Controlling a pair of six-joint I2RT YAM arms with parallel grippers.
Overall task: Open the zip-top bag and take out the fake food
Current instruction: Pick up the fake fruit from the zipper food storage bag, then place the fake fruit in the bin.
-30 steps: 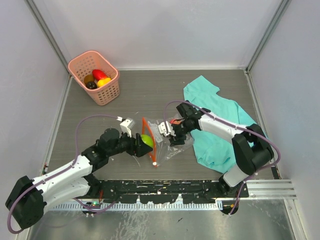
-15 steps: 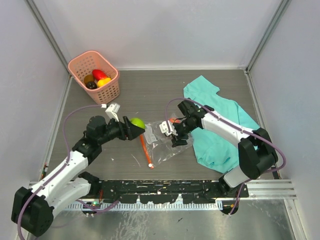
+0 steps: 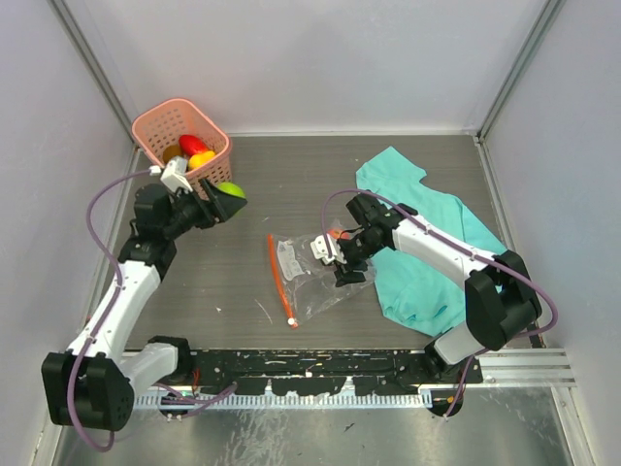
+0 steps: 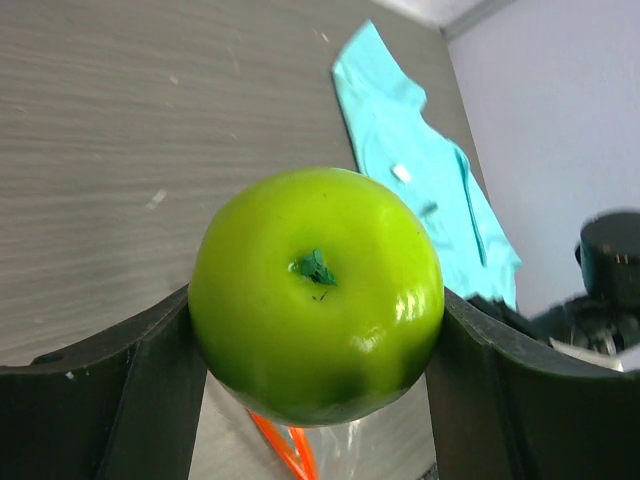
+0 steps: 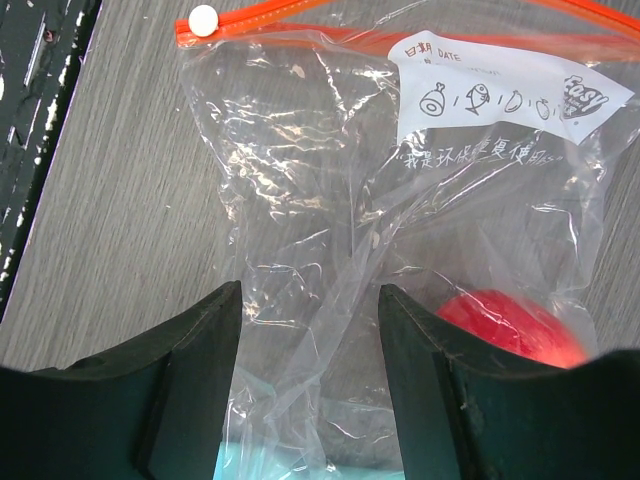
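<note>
My left gripper needs to move outward over the pink basket and let go of the green apple [image 3: 231, 188], because the basket is outward and to my gripper's left in the top view.
The zip-top bag [image 3: 312, 277] lies flat mid-table, clear and crinkly, with its red-orange zip strip [image 3: 277, 279] on its left and a white slider [image 3: 291, 321] at the near end. My left gripper [image 3: 225, 196] is shut on a green apple [image 3: 231, 188], held in the air just near-right of the pink basket. In the left wrist view the apple [image 4: 316, 290] fills the space between the fingers. My right gripper [image 3: 340, 259] is open over the bag's right end. In the right wrist view the bag [image 5: 330, 200] with its label [image 5: 510, 90] lies under the spread jaws. A red fruit [image 5: 510, 325] is inside it.
The pink basket [image 3: 209, 182] at the far left holds red, yellow and dark fake food pieces. A teal cloth [image 3: 427, 228] lies to the right, partly under the bag's right edge. Walls stand on the left, back and right sides.
My left arm has carried the green apple from the bag's mouth up and left to beside the basket. The zip strip has dropped flat. The right gripper has stayed on the bag.
</note>
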